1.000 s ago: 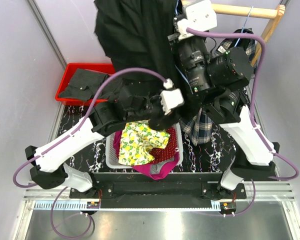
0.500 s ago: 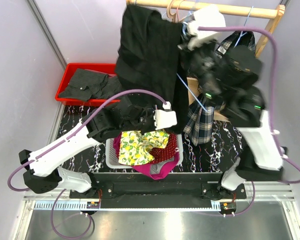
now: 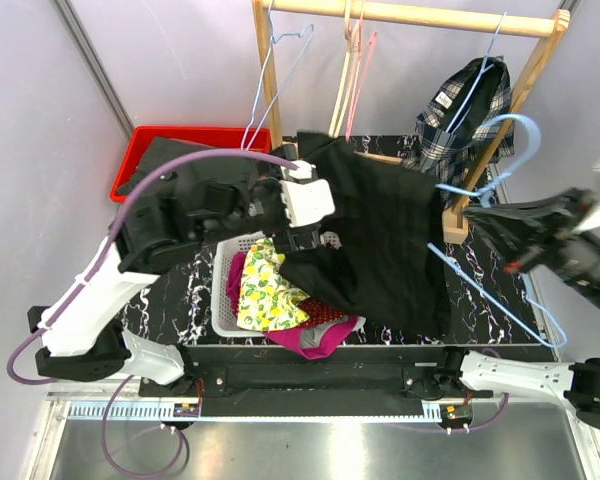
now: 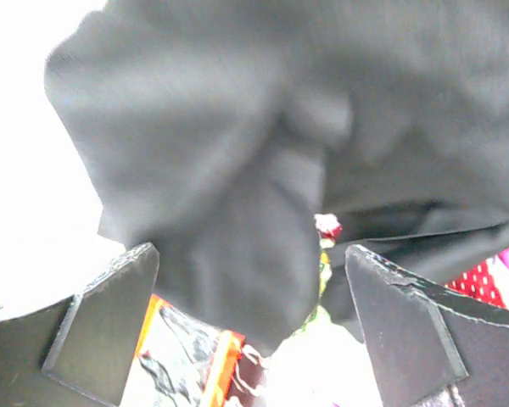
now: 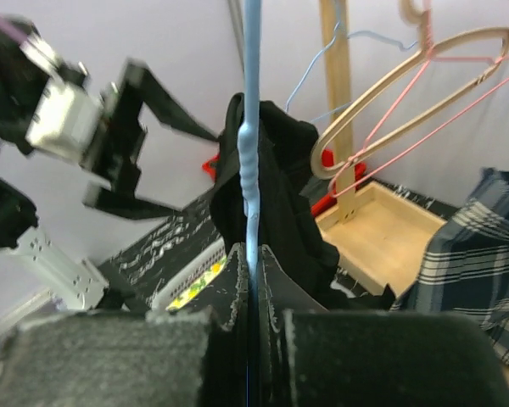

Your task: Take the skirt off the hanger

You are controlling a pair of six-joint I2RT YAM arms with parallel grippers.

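The left gripper moves down and to the left in the top view next, astride the skirt's upper edge, since cloth hangs loose just beyond its open fingertips.
The black skirt [image 3: 380, 240] hangs in the air over the table and the basket's right side; it also fills much of the left wrist view [image 4: 280, 127]. My left gripper [image 3: 305, 238] is at the skirt's left edge, its jaws wide open [image 4: 253, 314] with skirt cloth hanging loose just beyond their tips and nothing gripped. Out at the right, my right gripper [image 3: 492, 232] is shut on the light-blue wire hanger [image 3: 480, 286]. In the right wrist view the wire [image 5: 251, 127] runs up from the shut jaws [image 5: 253, 264] in front of the skirt [image 5: 276, 195]. I cannot tell whether the skirt still hangs on the hanger.
A white basket [image 3: 220, 295] of coloured clothes sits under the left gripper. A red bin [image 3: 170, 131] with a dark garment is at back left. The wooden rack [image 3: 430, 15] carries pink, wooden and wire hangers and a plaid shirt [image 3: 470, 110].
The left gripper has opened and let go of the skirt. The right arm has swung the hanger down and to the right. The skirt has come away from the rail with the hanger, still hanging in the air.
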